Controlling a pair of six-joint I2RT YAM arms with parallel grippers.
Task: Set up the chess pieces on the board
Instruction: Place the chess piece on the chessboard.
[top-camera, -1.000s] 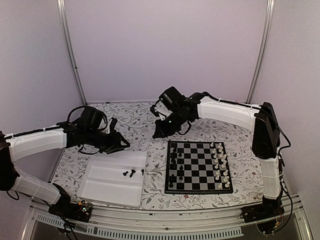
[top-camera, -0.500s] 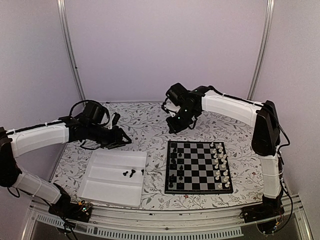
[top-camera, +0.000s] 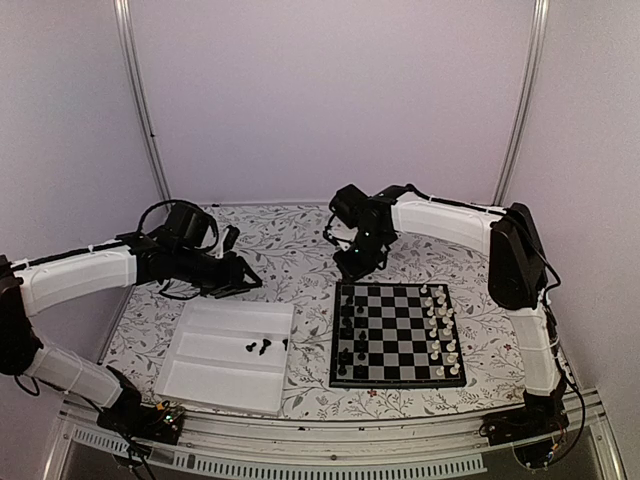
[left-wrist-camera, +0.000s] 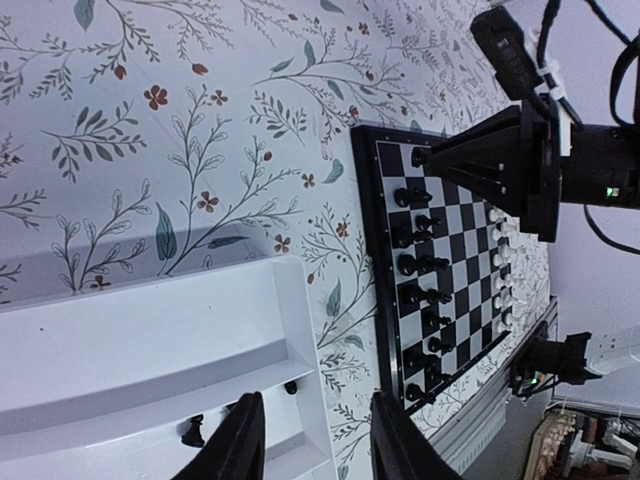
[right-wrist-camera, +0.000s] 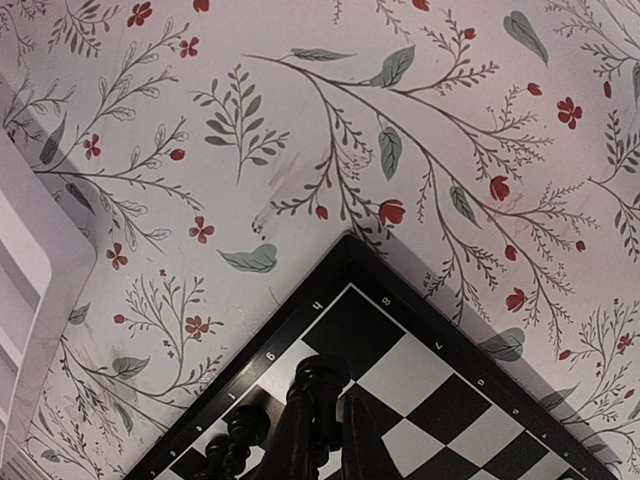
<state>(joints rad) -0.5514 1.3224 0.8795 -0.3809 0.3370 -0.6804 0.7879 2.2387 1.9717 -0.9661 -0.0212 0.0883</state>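
The robot's right gripper should next go down onto the empty dark corner square (top-camera: 347, 291) (right-wrist-camera: 354, 328) and release the black chess piece there, as that square is below the gripper.
The chequered board (top-camera: 395, 335) lies right of centre, with black pieces (top-camera: 349, 330) along its left columns. My right gripper (top-camera: 356, 266) hangs over the board's far left corner. In the right wrist view it (right-wrist-camera: 328, 415) is shut on a black chess piece (right-wrist-camera: 322, 378) above the corner squares of the board (right-wrist-camera: 470, 395). Three loose black pieces (top-camera: 262, 347) lie in the white tray (top-camera: 215, 385). My left gripper (top-camera: 243, 277) is open and empty above the tray's far edge. In the left wrist view its fingers (left-wrist-camera: 246, 440) frame the tray (left-wrist-camera: 120, 340) and a black piece (left-wrist-camera: 191, 432).
White pieces (top-camera: 441, 330) stand in the board's right columns. The floral cloth (top-camera: 280, 250) covers the table. Metal frame posts (top-camera: 140, 100) stand at the back corners. The tray sits just left of the board, near the table's front edge.
My right gripper has moved right and then down, from left of the board to over its far left corner. My left gripper has shifted slightly toward the back.
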